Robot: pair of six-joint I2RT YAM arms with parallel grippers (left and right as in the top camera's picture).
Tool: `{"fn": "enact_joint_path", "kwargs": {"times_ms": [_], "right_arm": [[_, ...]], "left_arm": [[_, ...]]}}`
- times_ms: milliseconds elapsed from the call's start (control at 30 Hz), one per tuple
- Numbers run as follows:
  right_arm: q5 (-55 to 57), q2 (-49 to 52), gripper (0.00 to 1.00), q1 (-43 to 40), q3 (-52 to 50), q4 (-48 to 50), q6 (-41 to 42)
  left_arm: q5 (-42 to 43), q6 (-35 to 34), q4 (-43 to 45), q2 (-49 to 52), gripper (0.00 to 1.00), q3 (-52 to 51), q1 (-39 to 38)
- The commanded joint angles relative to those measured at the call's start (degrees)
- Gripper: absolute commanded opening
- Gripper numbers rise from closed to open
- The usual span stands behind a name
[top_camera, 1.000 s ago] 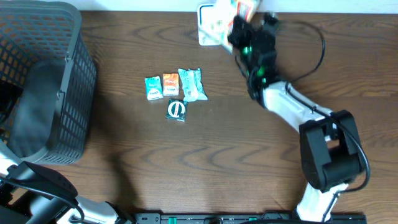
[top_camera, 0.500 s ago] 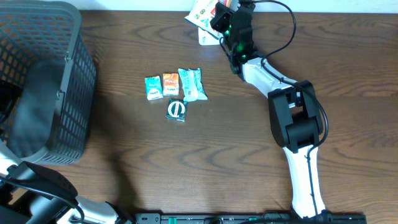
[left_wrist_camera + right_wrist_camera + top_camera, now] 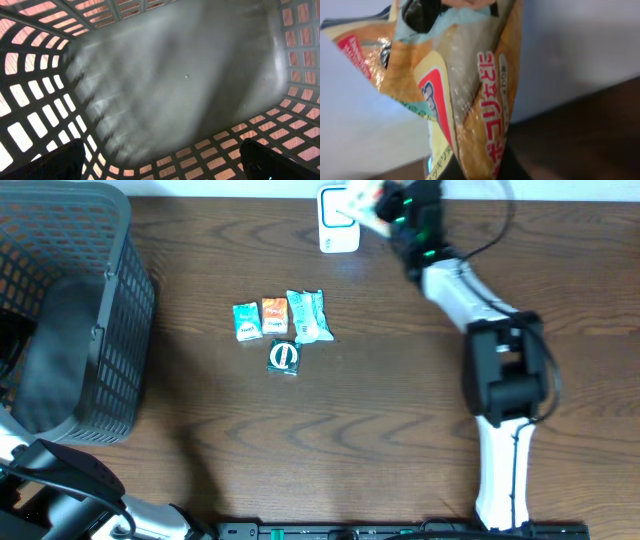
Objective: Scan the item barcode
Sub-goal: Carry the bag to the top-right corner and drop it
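Note:
I will next swing the snack bag with my right gripper to the right in the overhead view and slightly back, over the bare wood, because the corner where I should drop it is far to the right of the scanner [image 3: 337, 232].
My right gripper [image 3: 402, 208] is at the table's far edge, shut on a yellow-orange snack bag [image 3: 366, 194] with red lettering. The bag hangs just above and right of a white scanner box [image 3: 337, 232]. In the right wrist view the bag [image 3: 470, 90] fills the middle of the frame, pinched at the bottom by the gripper [image 3: 481, 175], whose fingers are mostly hidden behind it. No barcode shows on the visible side. My left gripper [image 3: 161, 165] is inside the grey basket [image 3: 185, 75], open, with nothing between its fingers.
The grey mesh basket [image 3: 118, 290] stands at the left edge. In the middle of the table lie a teal packet [image 3: 246, 321], an orange packet [image 3: 274, 315], a longer teal packet [image 3: 308, 315] and a round-marked item [image 3: 284, 356]. My right arm [image 3: 505, 380] stretches along the right side.
The right gripper swung the snack bag left across the scanner, then back right to the scanner's upper right corner. The left gripper has stayed still in the basket.

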Motion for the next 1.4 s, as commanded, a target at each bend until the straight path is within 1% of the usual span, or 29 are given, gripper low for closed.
{"fn": "enact_joint_path", "kwargs": {"times_ms": [0, 33, 67, 133, 233, 267, 300, 333, 367, 400, 433, 467, 500, 600, 700, 767, 800, 967, 1033, 1100, 1167, 1267, 1333, 1367], "right_arm": [[0.6, -10.8, 0.01, -8.0, 1.6, -11.0, -10.5], [0.9, -11.5, 0.01, -9.0, 1.6, -13.0, -11.8], [2.6, -13.2, 0.01, -11.7, 1.6, -18.8, -15.0], [6.8, -15.3, 0.01, -16.4, 1.6, -27.1, -19.5], [10.1, -16.0, 0.01, -22.7, 1.6, -34.8, -25.4], [10.1, -16.0, 0.07, -24.5, 1.6, -36.9, -27.1], [10.1, -15.8, 0.15, -26.4, 1.6, -39.4, -28.7], [10.2, -15.6, 0.18, -28.6, 1.6, -42.0, -30.6], [10.4, -15.5, 0.19, -29.2, 1.6, -42.6, -31.0], [12.8, -15.1, 0.30, -32.3, 1.6, -46.1, -31.1], [12.9, -14.7, 0.56, -34.2, 1.6, -48.2, -30.8], [12.4, -14.5, 0.90, -35.3, 1.6, -49.2, -30.2], [11.9, -14.3, 0.98, -36.2, 1.6, -50.2, -29.4], [5.9, -13.9, 0.99, -38.5, 1.6, -52.5, -28.7], [-6.2, -13.7, 0.93, -38.6, 1.5, -53.0, -28.7], [-11.7, -13.7, 0.90, -37.6, 1.3, -53.0, -28.7], [-14.2, -13.7, 0.87, -36.7, 1.2, -53.1, -28.7], [-25.4, -13.7, 0.86, -31.6, 0.2, -56.3, -28.3], [-34.3, -13.7, 0.86, -27.3, -1.1, -57.4, -28.2], [-37.7, -13.7, 0.86, -23.9, -2.0, -58.2, -28.3], [-37.0, -13.7, 0.88, -17.2, -3.8, -58.3, -28.3], [-32.9, -13.7, 0.89, -8.9, -6.7, -56.0, -28.3], [-32.6, -13.7, 0.86, -1.7, -8.7, -53.3, -27.8], [-32.6, -13.7, 0.85, 0.3, -9.1, -52.2, -27.8]], "left_arm": [[-0.2, -0.3, -0.3, 0.3, 0.98, -0.1, 0.2], [-0.2, -0.3, -0.3, 0.3, 0.98, -0.1, 0.2], [-0.2, -0.3, -0.3, 0.3, 0.98, -0.1, 0.2], [-0.2, -0.3, -0.3, 0.3, 0.98, -0.1, 0.2], [-0.2, -0.3, -0.3, 0.3, 0.98, -0.1, 0.2], [-0.2, -0.3, -0.3, 0.3, 0.98, -0.1, 0.2], [-0.2, -0.3, -0.3, 0.3, 0.98, -0.1, 0.2], [-0.2, -0.3, -0.3, 0.3, 0.98, -0.1, 0.2], [-0.2, -0.3, -0.3, 0.3, 0.98, -0.1, 0.2], [-0.2, -0.3, -0.3, 0.3, 0.98, -0.1, 0.2], [-0.2, -0.3, -0.3, 0.3, 0.98, -0.1, 0.2], [-0.2, -0.3, -0.3, 0.3, 0.98, -0.1, 0.2], [-0.2, -0.3, -0.3, 0.3, 0.98, -0.1, 0.2], [-0.2, -0.3, -0.3, 0.3, 0.98, -0.1, 0.2], [-0.2, -0.3, -0.3, 0.3, 0.98, -0.1, 0.2], [-0.2, -0.3, -0.3, 0.3, 0.98, -0.1, 0.2], [-0.2, -0.3, -0.3, 0.3, 0.98, -0.1, 0.2], [-0.2, -0.3, -0.3, 0.3, 0.98, -0.1, 0.2], [-0.2, -0.3, -0.3, 0.3, 0.98, -0.1, 0.2], [-0.2, -0.3, -0.3, 0.3, 0.98, -0.1, 0.2], [-0.2, -0.3, -0.3, 0.3, 0.98, -0.1, 0.2], [-0.2, -0.3, -0.3, 0.3, 0.98, -0.1, 0.2], [-0.2, -0.3, -0.3, 0.3, 0.98, -0.1, 0.2], [-0.2, -0.3, -0.3, 0.3, 0.98, -0.1, 0.2]]}}
